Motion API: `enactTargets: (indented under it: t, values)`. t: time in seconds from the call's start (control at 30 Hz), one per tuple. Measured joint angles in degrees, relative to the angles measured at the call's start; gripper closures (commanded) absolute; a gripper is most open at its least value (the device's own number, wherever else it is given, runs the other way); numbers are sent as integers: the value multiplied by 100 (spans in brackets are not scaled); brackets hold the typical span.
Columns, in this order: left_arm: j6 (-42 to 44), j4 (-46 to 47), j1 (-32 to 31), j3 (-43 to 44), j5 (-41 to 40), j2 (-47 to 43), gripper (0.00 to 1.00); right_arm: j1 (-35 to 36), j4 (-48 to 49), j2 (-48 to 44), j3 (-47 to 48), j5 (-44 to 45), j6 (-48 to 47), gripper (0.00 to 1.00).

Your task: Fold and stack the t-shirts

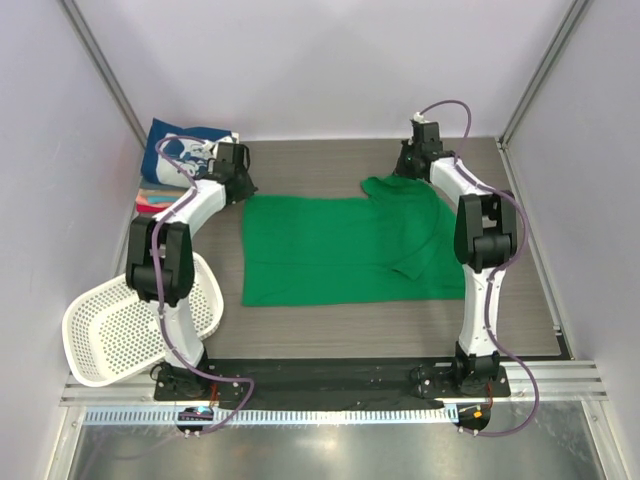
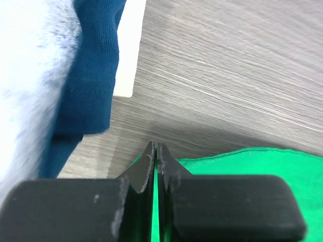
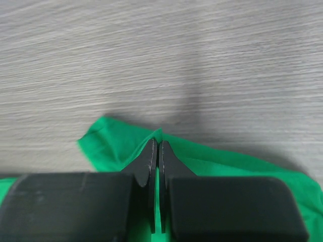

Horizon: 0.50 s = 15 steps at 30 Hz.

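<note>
Next, my right gripper draws the t-shirt's far edge, bunched at it, back and toward the right in the top view over the folded part, then releases it.
A bright green t-shirt [image 1: 340, 250] lies spread on the wooden table, its right part folded over. My left gripper [image 1: 243, 190] is shut on the shirt's far left corner [image 2: 237, 164]. My right gripper [image 1: 405, 168] is shut on the shirt's far right edge [image 3: 116, 138], where the cloth bunches up. A navy t-shirt with white print [image 1: 180, 150] lies at the far left on a pile of other tees, with red-pink cloth [image 1: 150, 203] showing under it. The navy shirt also shows in the left wrist view [image 2: 93, 75].
A white perforated basket [image 1: 135, 320] lies tilted at the near left beside the left arm's base. Grey walls close in the table on the left, back and right. A black strip and metal rail run along the near edge.
</note>
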Motion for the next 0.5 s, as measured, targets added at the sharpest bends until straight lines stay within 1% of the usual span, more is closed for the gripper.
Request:
enactTargets:
  t: [0.13, 0.27, 0.37, 0.5]
  values:
    - [-13, -46, 0, -94, 87, -223, 100, 15, 4, -391, -267, -55, 0, 99]
    - [-31, -109, 0, -334, 164, -479, 100, 17, 2, -791, -739, -83, 0, 99]
    - [-35, -151, 0, -553, 201, -719, 100, 17, -22, -1141, -1178, -76, 0, 99]
    - [-42, -179, 0, -911, 212, -1123, 100, 20, -35, -1843, -1991, -11, 7, 99]
